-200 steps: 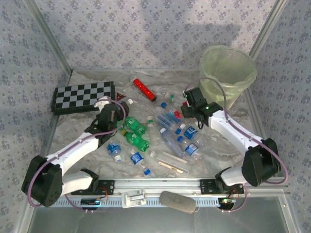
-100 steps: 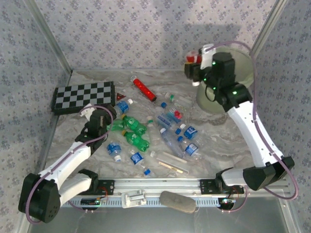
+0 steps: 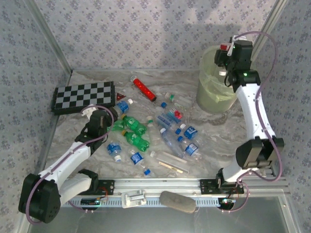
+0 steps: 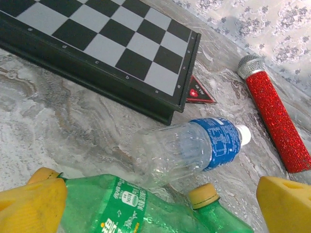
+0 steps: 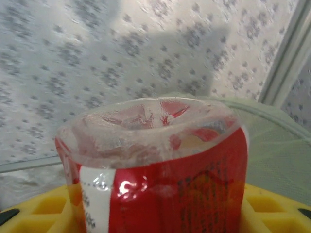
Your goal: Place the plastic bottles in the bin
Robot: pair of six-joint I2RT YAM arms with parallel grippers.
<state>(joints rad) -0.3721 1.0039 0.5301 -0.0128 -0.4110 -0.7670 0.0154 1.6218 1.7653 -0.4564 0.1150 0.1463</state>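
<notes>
My right gripper should next move down inside the pale-green bin's opening (image 3: 214, 73) below it and let go of the bottle, which I still hold above the bin's rim.
My right gripper (image 3: 225, 52) hangs over the near rim of the pale-green bin (image 3: 214, 94), shut on a clear plastic bottle with a red label (image 5: 160, 170). Its base faces the wrist camera, with the yellow fingers (image 5: 272, 208) at either side. Several plastic bottles lie mid-table. My left gripper (image 4: 160, 206) is open just above two green bottles (image 4: 107, 204), both showing yellow caps (image 4: 203, 195). A clear bottle with a blue label and white cap (image 4: 194, 148) lies just beyond them. In the top view the left gripper (image 3: 110, 124) sits at the left edge of the bottle cluster (image 3: 165, 133).
A black-and-white chequered board (image 3: 83, 96) lies at the back left, close behind the left gripper. A red glittery tube (image 3: 144, 89) rests at the back centre. Patterned walls enclose the table on three sides. A rail (image 3: 155, 184) runs along the near edge.
The right arm has risen from the table and swung back and right, carrying the red-labelled bottle over the bin. The left arm drew back slightly to the left, then held still.
</notes>
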